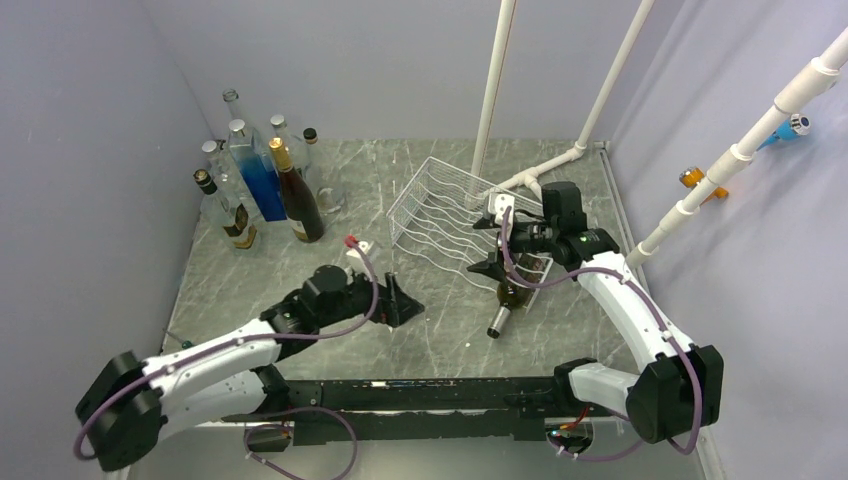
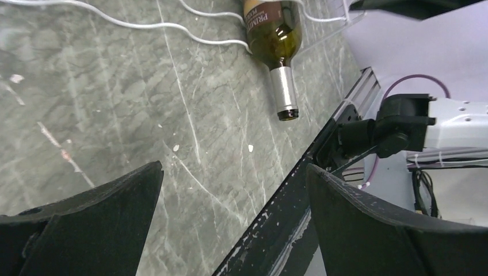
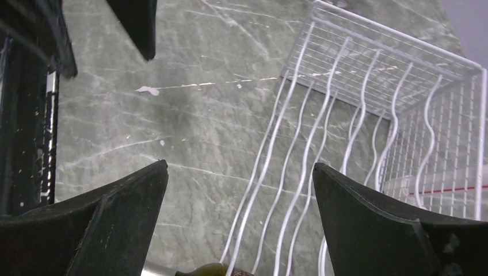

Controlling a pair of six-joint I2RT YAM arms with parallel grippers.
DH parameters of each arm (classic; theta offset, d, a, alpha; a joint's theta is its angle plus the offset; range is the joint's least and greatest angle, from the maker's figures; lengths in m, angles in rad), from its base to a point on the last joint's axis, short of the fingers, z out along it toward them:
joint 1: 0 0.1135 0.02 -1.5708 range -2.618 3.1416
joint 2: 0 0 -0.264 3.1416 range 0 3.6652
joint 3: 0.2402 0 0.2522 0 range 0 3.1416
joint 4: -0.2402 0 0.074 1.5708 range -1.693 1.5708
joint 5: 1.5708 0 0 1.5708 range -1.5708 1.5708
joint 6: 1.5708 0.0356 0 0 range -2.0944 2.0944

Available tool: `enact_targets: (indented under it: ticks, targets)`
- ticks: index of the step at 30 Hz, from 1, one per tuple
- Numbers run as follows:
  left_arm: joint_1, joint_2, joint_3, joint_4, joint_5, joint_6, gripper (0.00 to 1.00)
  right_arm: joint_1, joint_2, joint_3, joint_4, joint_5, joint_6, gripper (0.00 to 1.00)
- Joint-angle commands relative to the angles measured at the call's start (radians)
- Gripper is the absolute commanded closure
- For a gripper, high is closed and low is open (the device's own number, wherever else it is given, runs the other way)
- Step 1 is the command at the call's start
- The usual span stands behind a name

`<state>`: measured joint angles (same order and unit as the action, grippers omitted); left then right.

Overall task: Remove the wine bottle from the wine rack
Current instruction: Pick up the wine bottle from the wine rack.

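Note:
Next, my left gripper will move across the table onto the bottle's silver-capped neck, since it sticks out of the rack to the gripper's right in the top view.
The white wire wine rack lies on the marble table right of centre, and its wavy wires fill the right wrist view. A dark green wine bottle lies at the rack's near right end. Its body rests over the wires, and its silver-capped neck sticks out onto the table toward the arms. My right gripper hovers open just above the bottle's body, with only a sliver of the bottle showing below its fingers. My left gripper is open, low over the table to the bottle's left, holding nothing.
Several upright bottles cluster at the back left corner. White plastic pipes rise behind the rack, and another pipe runs along the right wall. A black rail spans the near edge between the arm bases.

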<state>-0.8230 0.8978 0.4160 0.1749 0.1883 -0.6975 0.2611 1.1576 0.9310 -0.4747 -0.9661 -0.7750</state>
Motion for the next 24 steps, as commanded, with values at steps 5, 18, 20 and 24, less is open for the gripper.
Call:
enact_targets:
  ticks: [5,18,20,24]
  targets:
    - [-0.178,0.286,0.091,0.344,-0.184,-0.015,0.01,-0.023,-0.035,0.007,0.137,0.051,0.139,0.00]
    - [-0.340,0.621,0.254,0.422,-0.404,-0.134,0.01,-0.029,-0.045,-0.015,0.225,0.119,0.228,0.00]
    - [-0.353,0.664,0.292,0.413,-0.405,-0.140,0.00,-0.031,-0.047,-0.016,0.231,0.124,0.233,0.00]
    - [-0.374,0.722,0.350,0.380,-0.413,-0.136,0.01,-0.031,-0.048,-0.021,0.241,0.133,0.244,0.00]
